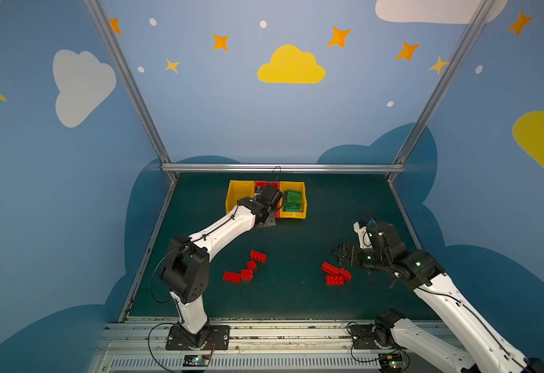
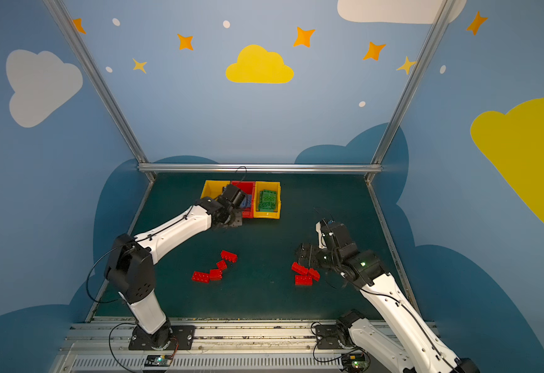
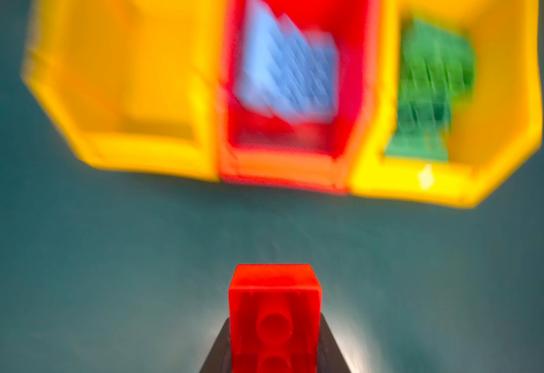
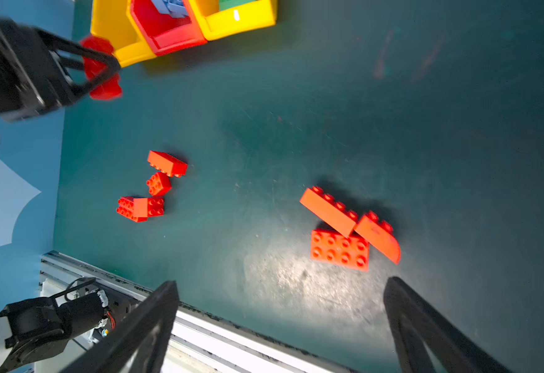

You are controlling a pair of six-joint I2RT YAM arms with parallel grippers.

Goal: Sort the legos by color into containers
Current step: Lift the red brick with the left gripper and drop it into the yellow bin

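The yellow bin is empty, and the other bins hold light blue and green legos. My left gripper should next carry its red lego outward over the yellow bin and release it.
My left gripper [image 3: 275, 326] is shut on a red lego [image 3: 274, 287] and hangs just in front of the containers [image 1: 236, 197], at the front of the red middle bin [image 3: 283, 164]. Blurred light blue legos [image 3: 287, 74] lie in that red bin. Green legos [image 1: 292, 200] fill the right yellow bin [image 1: 296, 215], and the left yellow bin [image 3: 119, 151] looks empty. Several red legos lie loose on the mat in two clusters, one at the left [image 1: 246, 268] and one at the right [image 1: 335, 274]. My right gripper [image 4: 282, 282] stands open just above the right cluster [image 4: 340, 248], holding nothing.
The dark green mat [image 1: 296, 300] ends at an aluminium rail [image 1: 264, 326] along the front and another rail [image 1: 283, 168] at the back. Blue walls close in both sides. Both arm bases sit on the front rail.
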